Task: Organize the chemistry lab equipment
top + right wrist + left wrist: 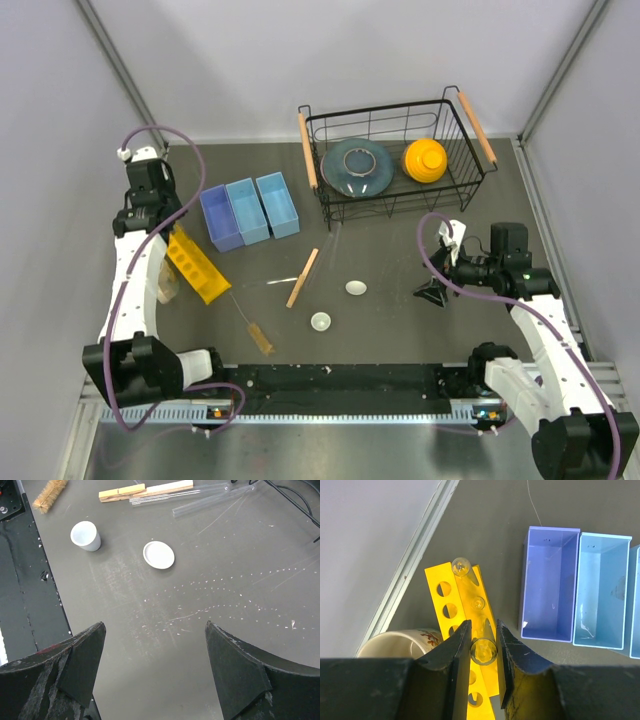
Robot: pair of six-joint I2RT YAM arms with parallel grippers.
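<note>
My left gripper will next go down toward the side of the rack by the blue bins, and then it will open.
My left gripper [483,625] is shut on a clear glass test tube [483,651], held upright over the yellow tube rack [470,595] [196,265], which holds two other tubes [461,566]. In the top view the left gripper [165,238] hangs at the rack's far end. Mid-table lie a tan wooden stick [303,277] [145,490], thin clear rods [283,281] [210,502], an amber-bristled brush [258,335] [50,489], a flat white dish [356,288] [159,555] and a small white cup [320,321] [85,535]. My right gripper [437,290] [155,625] hovers open over bare table to their right.
Three blue bins [250,210] [547,585] stand side by side right of the rack. A black wire basket [384,208] at the back holds a blue-grey plate [357,166] and a yellow bowl [425,159]. A cream mug [400,642] sits left of the rack.
</note>
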